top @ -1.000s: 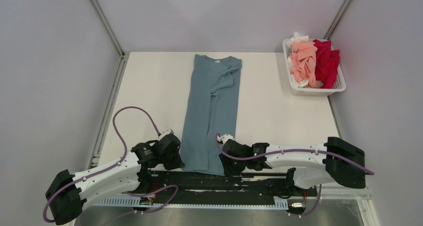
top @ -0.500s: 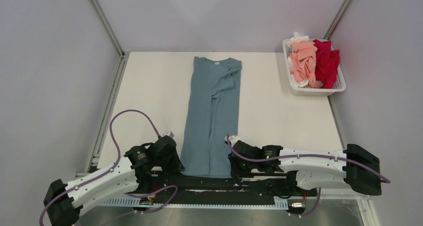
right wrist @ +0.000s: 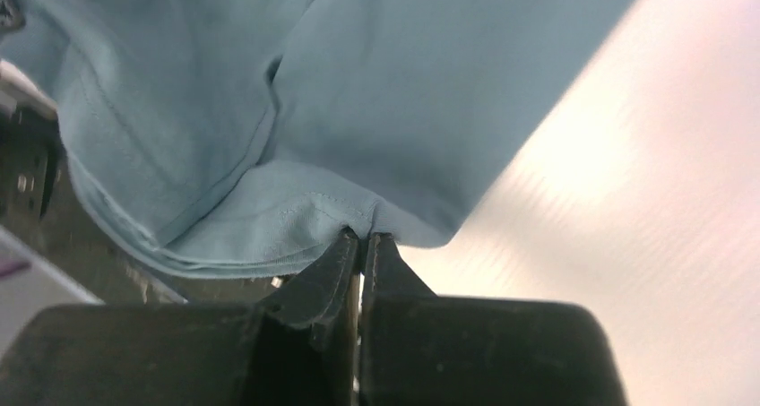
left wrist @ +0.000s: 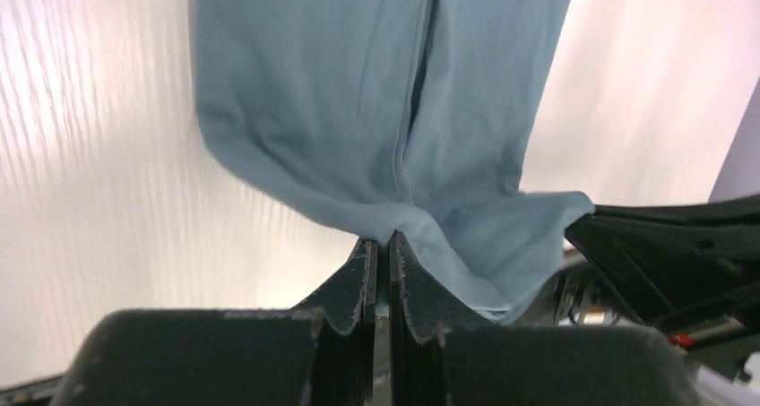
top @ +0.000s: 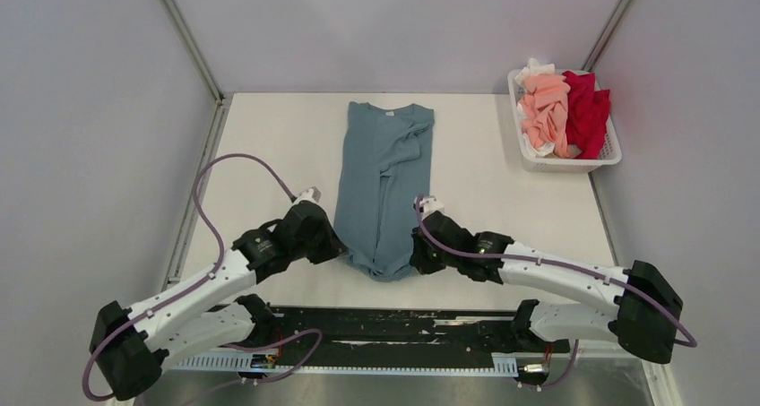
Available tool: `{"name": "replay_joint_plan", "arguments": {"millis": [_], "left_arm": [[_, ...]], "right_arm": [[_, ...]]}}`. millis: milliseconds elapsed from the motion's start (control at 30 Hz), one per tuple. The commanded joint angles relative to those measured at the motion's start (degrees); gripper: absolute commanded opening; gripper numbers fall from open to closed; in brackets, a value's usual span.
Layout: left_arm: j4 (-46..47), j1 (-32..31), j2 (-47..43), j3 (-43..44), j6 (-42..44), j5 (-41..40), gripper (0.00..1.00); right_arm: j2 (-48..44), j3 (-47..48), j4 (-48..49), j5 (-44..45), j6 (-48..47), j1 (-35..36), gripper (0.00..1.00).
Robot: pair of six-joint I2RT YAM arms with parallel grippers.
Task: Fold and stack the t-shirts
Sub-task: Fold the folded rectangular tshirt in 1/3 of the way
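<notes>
My left gripper first carries the hem corner away from my base along the t-shirt's edge next, to get this corner onto the t-shirt's middle (top: 355, 181).
The blue-grey t-shirt (top: 384, 168) lies as a long narrow strip down the middle of the table, neck label at the far end. Its near hem is lifted and curled forward. My left gripper (top: 337, 247) is shut on the hem's left corner; the cloth (left wrist: 358, 110) hangs from its closed jaws in the left wrist view. My right gripper (top: 418, 254) is shut on the hem's right corner, with the stitched hem (right wrist: 296, 218) pinched in the right wrist view. Salmon pink (top: 543, 106), crimson red (top: 587, 110) and white (top: 535, 67) shirts lie crumpled in the basket.
A white slatted basket (top: 574, 162) stands at the table's far right corner. The white table (top: 269, 155) has a metal rail along its left edge. Grey walls close in on three sides. The black base rail runs along the near edge.
Both grippers have lifted the shirt's near hem from the table's front edge and carried it toward the far side. The strip now looks shorter, with its near end curled up.
</notes>
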Motion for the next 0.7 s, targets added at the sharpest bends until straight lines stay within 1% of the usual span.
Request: {"name": "replay_joint_plan", "arguments": {"millis": [0,33,100,133,367,500,667], "left_arm": [[10.42,6.43,7.60,4.37,5.31,-0.26,0.00],[10.31,7.39,10.81,5.53,6.43,0.11,0.00],[9.41,10.03,15.32,10.55,8.15,0.75,0.00],[9.25,11.37,16.61,11.70,8.57,0.59,0.00],[12.07,17.44,30.23,21.29,12.40,4.82,0.00],[10.35,20.37,36.32,26.84,14.08,6.26,0.00],[10.16,23.15,41.65,31.11,16.66,6.73,0.00]], "right_arm": [[1.45,3.70,7.27,5.46,-4.98,-7.09,0.00],[2.04,4.06,9.02,5.57,-5.95,-8.81,0.00],[3.56,5.33,11.96,5.66,-7.26,-11.61,0.00],[4.67,6.08,12.84,5.83,-7.67,-12.83,0.00],[12.30,11.50,15.76,7.50,-10.76,-19.17,0.00],[16.13,14.28,17.43,6.16,-12.17,-22.32,0.00],[20.49,17.04,18.94,4.30,-13.52,-25.96,0.00]]}}
